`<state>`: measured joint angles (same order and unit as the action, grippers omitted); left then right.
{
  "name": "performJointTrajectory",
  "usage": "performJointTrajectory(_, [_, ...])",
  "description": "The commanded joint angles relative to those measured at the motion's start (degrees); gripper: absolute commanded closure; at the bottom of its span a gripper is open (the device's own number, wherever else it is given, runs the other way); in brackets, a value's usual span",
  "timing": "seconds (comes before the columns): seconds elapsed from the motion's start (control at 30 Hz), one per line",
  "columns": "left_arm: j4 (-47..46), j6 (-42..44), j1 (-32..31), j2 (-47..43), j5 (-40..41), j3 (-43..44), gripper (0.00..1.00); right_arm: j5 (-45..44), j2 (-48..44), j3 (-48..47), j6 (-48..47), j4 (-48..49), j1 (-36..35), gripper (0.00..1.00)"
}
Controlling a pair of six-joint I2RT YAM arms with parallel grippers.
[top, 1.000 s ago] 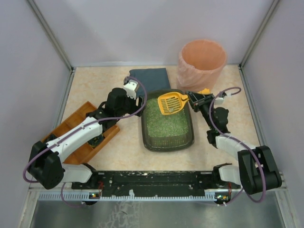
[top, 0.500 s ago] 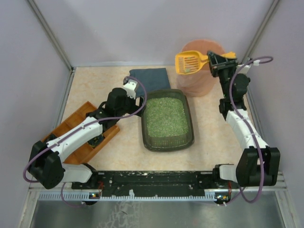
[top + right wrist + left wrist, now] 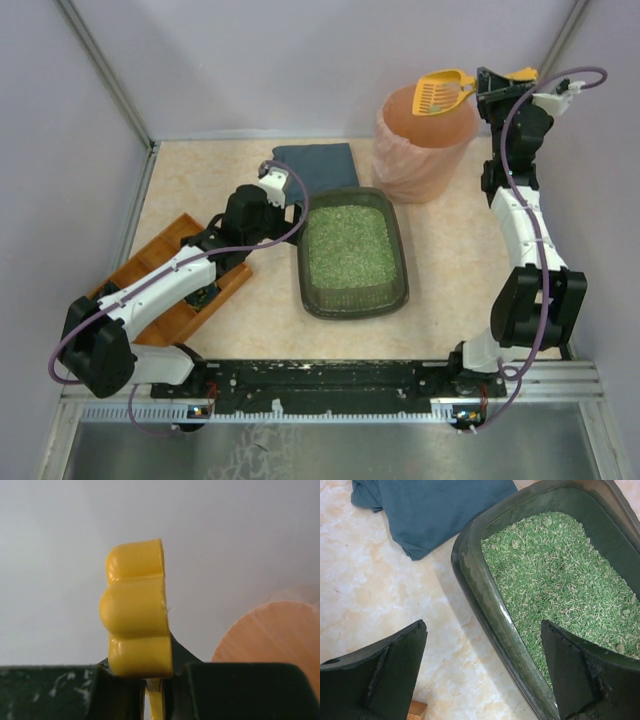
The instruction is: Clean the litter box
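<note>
I will next tip the yellow scoop down into the peach bin (image 3: 425,145), as it is still held out flat over the opening, and only then bring my right gripper back, lower the scoop onto the green granules and let go.
The litter box (image 3: 302,265) is a dark grey-green tray holding green granules, set mid-table. My left gripper (image 3: 293,212) is open and straddles the tray's left rim (image 3: 480,585). One finger (image 3: 395,670) is over the table and the other (image 3: 585,675) over the litter, with nothing held between them (image 3: 484,627). My right gripper (image 3: 490,92) is raised high at the back right, shut on the handle (image 3: 137,610) of a yellow slotted scoop (image 3: 443,92). The scoop head is above the mouth of the peach bin (image 3: 425,145). The right jaws (image 3: 159,680) pinch the handle's thin stem.
A folded blue-grey cloth (image 3: 315,165) lies behind the litter box, touching its back-left corner (image 3: 435,510). An orange-brown wooden tray (image 3: 170,275) sits at the left under my left arm. Grey walls close in the back and both sides. The bin's rim (image 3: 280,635) shows in the right wrist view.
My right arm has carried the scoop from over the litter box up and back to above the peach bin. My left arm has stayed where it was.
</note>
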<state>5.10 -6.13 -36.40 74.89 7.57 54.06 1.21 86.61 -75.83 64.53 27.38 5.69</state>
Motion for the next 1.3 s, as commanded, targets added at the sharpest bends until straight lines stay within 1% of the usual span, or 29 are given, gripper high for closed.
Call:
performJointTrajectory(0.0, [-0.71, 0.59, -0.25, -0.79, 1.74, 0.52, 0.0, -3.15, 1.45, -5.83, -11.92, -1.82, 0.11, 1.0])
performJointTrajectory(0.1, [-0.63, 0.59, -0.25, -0.9, 1.87, 0.52, 0.0, -4.03, 3.29, -7.53, -18.76, -3.34, 0.11, 1.0])
performJointTrajectory(0.2, [-0.16, 0.48, -0.26, -0.51, 1.83, 0.93, 0.0, -3.11, 5.21, -9.58, -25.4, -6.49, -0.38, 1.0])
performJointTrajectory(0.37, [0.41, 0.67, -0.25, 0.14, 1.31, 1.39, 0.0, -4.69, 7.62, -13.21, -42.01, -10.92, -3.61, 1.0])
performJointTrajectory(0.47, [0.44, 0.76, -0.25, 0.19, 1.39, 1.42, 0.0, -6.76, 9.45, -13.97, -50.14, -10.6, -5.7, 1.0])
performJointTrajectory(0.53, [0.38, 0.77, -0.25, 0.23, 1.39, 1.4, 0.0, -7.38, 9.46, -14.31, -52.76, -10.31, -6.74, 1.0])
performJointTrajectory(0.77, [0.67, 0.78, -0.25, 0.37, 1.66, 1.49, 0.0, -6.92, 8.64, -14.66, -53.43, -9.12, -7.28, 1.0])
performJointTrajectory(0.83, [0.62, 0.84, -0.25, 0.47, 1.66, 1.6, 0.0, -5.81, 6.09, -13.52, -52.16, -7.46, -7.27, 1.0])
performJointTrajectory(0.97, [1.0, 0.93, -0.25, 0.98, 2.06, 1.81, 0.0, -1.96, 1.78, -8.79, -50.07, 1.43, -7.54, 1.0])
performJointTrajectory(1.03, [1.37, 0.91, -0.25, 1.23, 2.16, 2.07, 0.0, 2.06, -0.46, -6.59, -49.23, 6.92, -7.5, 1.0])
performJointTrajectory(1.17, [1.21, 0.91, -0.25, 0.9, 2.57, 1.93, 0.0, 6.59, -6.96, 1.0, -44.92, 16.07, -8.34, 1.0])
performJointTrajectory(1.23, [1.14, 1.01, -0.25, 0.91, 2.87, 1.75, 0.0, 8.56, -10.25, 4.51, -44.07, 17.97, -9.77, 1.0])
performJointTrajectory(1.27, [1.09, 1.02, -0.25, 0.87, 2.89, 1.76, 0.0, 9.94, -11.87, 5.95, -43.98, 17.41, -10.75, 1.0])
